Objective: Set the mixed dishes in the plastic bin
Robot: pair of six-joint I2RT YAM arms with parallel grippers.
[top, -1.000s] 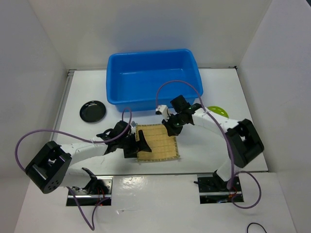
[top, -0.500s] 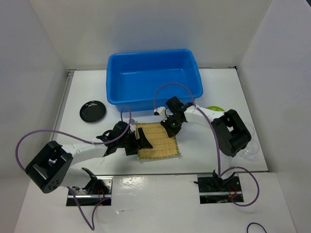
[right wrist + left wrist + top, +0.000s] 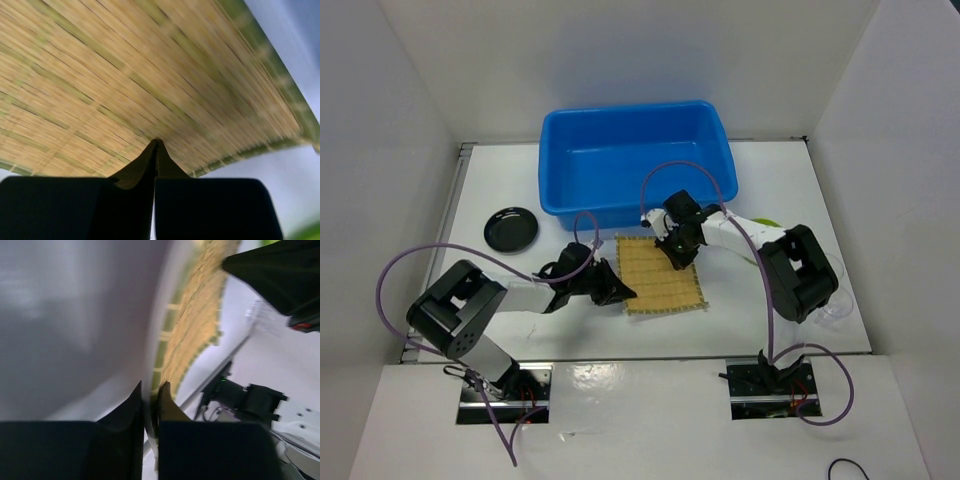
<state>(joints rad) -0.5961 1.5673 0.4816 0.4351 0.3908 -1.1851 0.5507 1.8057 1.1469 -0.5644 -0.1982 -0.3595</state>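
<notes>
My left gripper will next lift the mat over the near side of the bin, lower it inside and let it go, because the bin's empty bottom is beyond that side, outward of the gripper.
The tan bamboo mat is in front of the blue plastic bin, its left edge lifted off the table. My left gripper is shut on the mat's left edge; in the left wrist view the mat runs edge-on between the closed fingers. My right gripper is shut with its tips resting on top of the mat, holding nothing. A small black plate sits at the left. The lime-green plate is mostly hidden behind the right arm. A clear cup stands at the right.
The bin's near wall stands just behind the mat and the right gripper. White walls enclose the table on three sides. The right arm's elbow hangs over the right side of the table.
My left gripper went from open to shut on the mat's left edge and its arm folded in. The mat has slid right and turned a little. The right gripper stayed shut.
</notes>
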